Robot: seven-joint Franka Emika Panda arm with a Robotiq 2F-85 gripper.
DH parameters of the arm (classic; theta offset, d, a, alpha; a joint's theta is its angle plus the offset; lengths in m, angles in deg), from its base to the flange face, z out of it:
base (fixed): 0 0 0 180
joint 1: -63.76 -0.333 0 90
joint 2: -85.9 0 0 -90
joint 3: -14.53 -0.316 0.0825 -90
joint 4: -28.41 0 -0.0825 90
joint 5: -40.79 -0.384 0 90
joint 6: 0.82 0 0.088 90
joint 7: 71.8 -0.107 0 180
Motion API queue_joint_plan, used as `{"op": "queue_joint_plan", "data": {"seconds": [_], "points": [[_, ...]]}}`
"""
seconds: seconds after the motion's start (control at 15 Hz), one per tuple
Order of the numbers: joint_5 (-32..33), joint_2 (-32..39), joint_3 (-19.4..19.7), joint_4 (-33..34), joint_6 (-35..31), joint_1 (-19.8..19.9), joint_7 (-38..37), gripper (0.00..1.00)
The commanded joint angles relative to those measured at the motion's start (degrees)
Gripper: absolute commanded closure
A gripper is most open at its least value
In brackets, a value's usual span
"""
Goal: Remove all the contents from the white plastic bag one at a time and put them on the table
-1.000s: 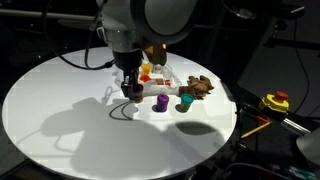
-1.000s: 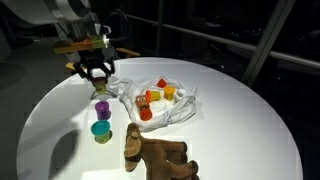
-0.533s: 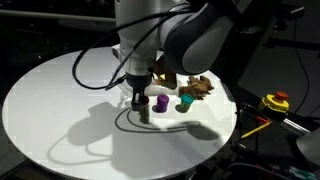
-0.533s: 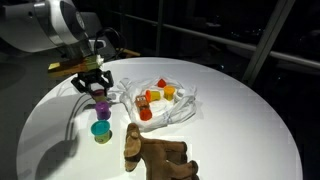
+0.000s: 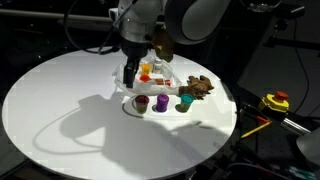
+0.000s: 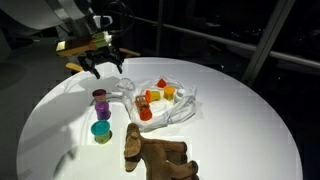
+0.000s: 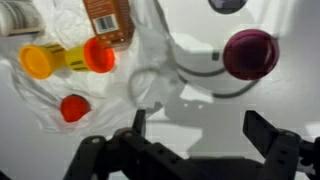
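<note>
I need to move my gripper over the bag [image 5: 160, 78] next, to the left in the wrist view, and lower it onto the orange cup, because that cup is still inside.
My gripper [image 5: 130, 72] [image 6: 103, 62] hangs open and empty above the table [image 5: 60, 110] [image 6: 240, 130], between the white plastic bag [image 5: 160, 78] [image 6: 178, 108] and a row of cups. A maroon cup [image 5: 142, 102] [image 6: 100, 97] [image 7: 250, 53] stands on the table beside a purple cup [image 5: 161, 102] [image 6: 101, 111] and a teal cup [image 5: 185, 103] [image 6: 100, 130]. In the wrist view the bag [image 7: 150, 45] holds a brown-labelled container [image 7: 108, 20], an orange cup [image 7: 98, 55], an orange-yellow piece [image 7: 40, 62] and a red piece [image 7: 73, 108]; the gripper [image 7: 200, 135] shows wide apart.
A brown lumpy figure [image 5: 200, 88] [image 6: 155, 155] lies on the table past the teal cup. A yellow and red device [image 5: 275, 101] sits off the table's edge. A cable's shadow [image 7: 205, 68] curves near the maroon cup. Dark surroundings ring the table.
The gripper let go of the maroon cup, opened wide and rose back toward the bag. The cup now stands alone beside the purple one.
</note>
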Motion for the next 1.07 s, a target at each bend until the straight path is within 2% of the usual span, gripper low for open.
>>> {"op": "queue_joint_plan", "data": {"seconds": [0.0,0.33,0.6,0.8,1.0], "points": [[-1.37,-0.64,0.76,3.64,2.72,5.28,2.73,0.0],[-10.98,6.5,-0.68,11.58,4.25,15.63,13.17,0.0],[-18.6,12.04,-3.35,17.84,4.89,21.49,20.22,0.0],[-21.48,15.48,-4.58,21.77,5.45,23.37,23.06,0.0],[-20.82,18.51,-2.98,25.32,6.47,22.4,21.88,0.0]]}}
